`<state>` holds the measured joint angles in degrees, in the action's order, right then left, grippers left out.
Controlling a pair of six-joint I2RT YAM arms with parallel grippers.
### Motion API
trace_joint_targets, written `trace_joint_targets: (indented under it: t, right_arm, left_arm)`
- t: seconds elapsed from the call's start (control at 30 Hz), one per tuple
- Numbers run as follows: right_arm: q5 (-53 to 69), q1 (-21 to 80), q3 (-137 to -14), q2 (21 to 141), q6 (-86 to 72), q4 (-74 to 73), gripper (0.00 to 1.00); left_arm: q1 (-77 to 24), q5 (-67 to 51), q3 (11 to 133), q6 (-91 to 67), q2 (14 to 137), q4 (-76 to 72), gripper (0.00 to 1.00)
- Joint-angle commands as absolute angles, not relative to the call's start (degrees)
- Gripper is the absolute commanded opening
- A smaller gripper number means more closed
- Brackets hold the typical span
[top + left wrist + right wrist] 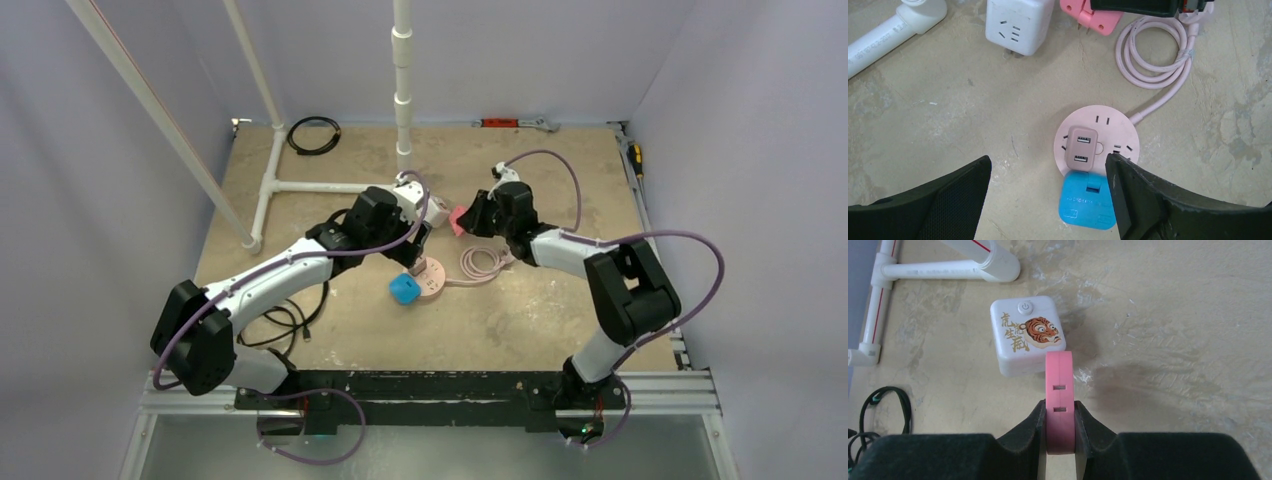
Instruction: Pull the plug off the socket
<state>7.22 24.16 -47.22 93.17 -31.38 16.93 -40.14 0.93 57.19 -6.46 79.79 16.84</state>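
The pink plug's pins are clear of the socket, so my right gripper will bring the pink plug (1059, 385) down and outward to the tabletop beside the white cube outlet and let go of it.
The socket (1118, 125), a round pale-pink disc, lies flat on the table, also seen in the top view (432, 278). A taupe USB adapter (1082, 147) sits plugged into its face. A blue plug (1083, 205) lies at its near edge. My left gripper (1048, 162) hangs open above them, holding nothing. My right gripper (1059, 407) is shut on the pink plug (1059, 385), whose prongs show in the left wrist view (1098, 20). It holds that plug apart from the socket, beyond it.
A white cube outlet with a tiger print (1025, 335) stands just past the pink plug. The socket's coiled pink cord (1153, 65) lies to its right. White PVC pipes (300, 187) cross the far left, with black cables (290, 325) by the left arm.
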Motion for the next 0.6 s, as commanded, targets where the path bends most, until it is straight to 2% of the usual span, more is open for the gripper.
trace_joint_targets:
  t: [0.0,0.27,0.4,0.57]
  right_arm:
    - [12.6,22.89,-50.66,97.1,-33.5,22.9,0.0]
    - [12.37,21.83,-52.38,103.16,-35.66,24.18,0.0]
    - [8.02,21.75,-53.41,104.87,-35.68,20.55,0.12]
    - [2.99,21.8,-53.79,104.33,-35.31,17.75,0.2]
  left_arm:
    - [-40.04,3.55,56.91,-7.3,79.37,15.64,0.83]
    - [-40.02,3.87,56.96,-7.08,80.26,15.82,0.83]
    - [-40.07,3.87,57.18,-7.11,80.91,16.11,0.83]
    - [-40.08,4.04,57.32,-6.96,81.54,16.27,0.83]
